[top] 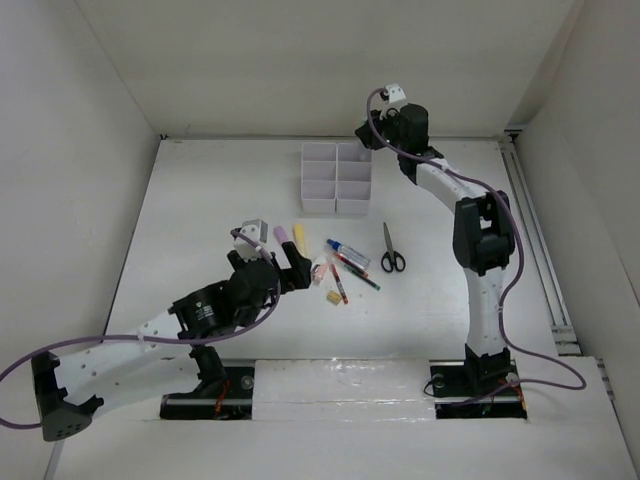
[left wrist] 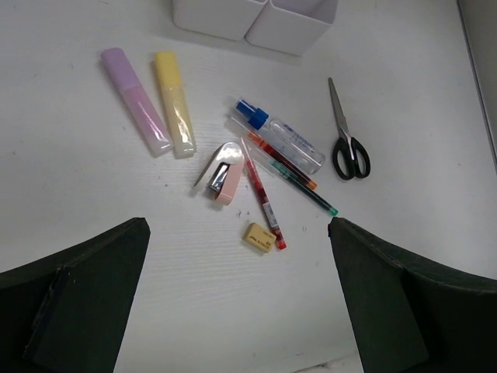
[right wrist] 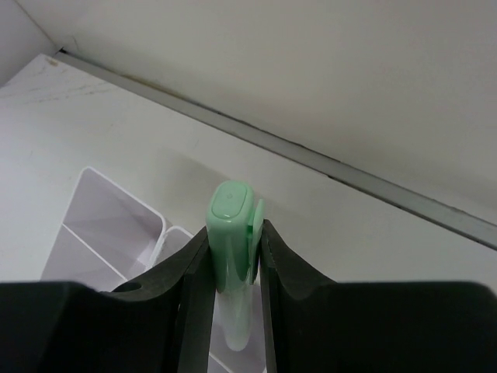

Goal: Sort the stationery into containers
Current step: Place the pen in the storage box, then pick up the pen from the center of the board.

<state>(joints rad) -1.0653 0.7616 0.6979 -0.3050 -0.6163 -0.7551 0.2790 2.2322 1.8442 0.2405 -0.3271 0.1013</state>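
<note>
The purple highlighter lies at a slant. My left gripper will move outward and down and turn so it can close across the highlighter's pink body [top: 284,239] [left wrist: 149,124].
The white organizer tray [top: 337,178] stands at the back of the table, its near wall showing in the left wrist view [left wrist: 256,19]. My right gripper [right wrist: 233,241] is shut on a green highlighter [right wrist: 231,233], held above the tray's far right corner [right wrist: 116,225]. My left gripper [left wrist: 237,256] is open and empty, hovering just short of the stationery: purple highlighter [left wrist: 133,111], yellow highlighter [left wrist: 174,113], pink stapler-like item [left wrist: 223,174], blue-capped bottle [left wrist: 279,144], red pen [left wrist: 262,196], a green-tipped pen [left wrist: 299,181], yellow eraser [left wrist: 258,237], black-handled scissors [left wrist: 345,134].
White walls enclose the table on three sides. A metal rail [top: 535,235] runs along the right edge. The right arm [top: 480,240] reaches over the table's right side. The stationery lies in a cluster [top: 340,265] in front of the tray.
</note>
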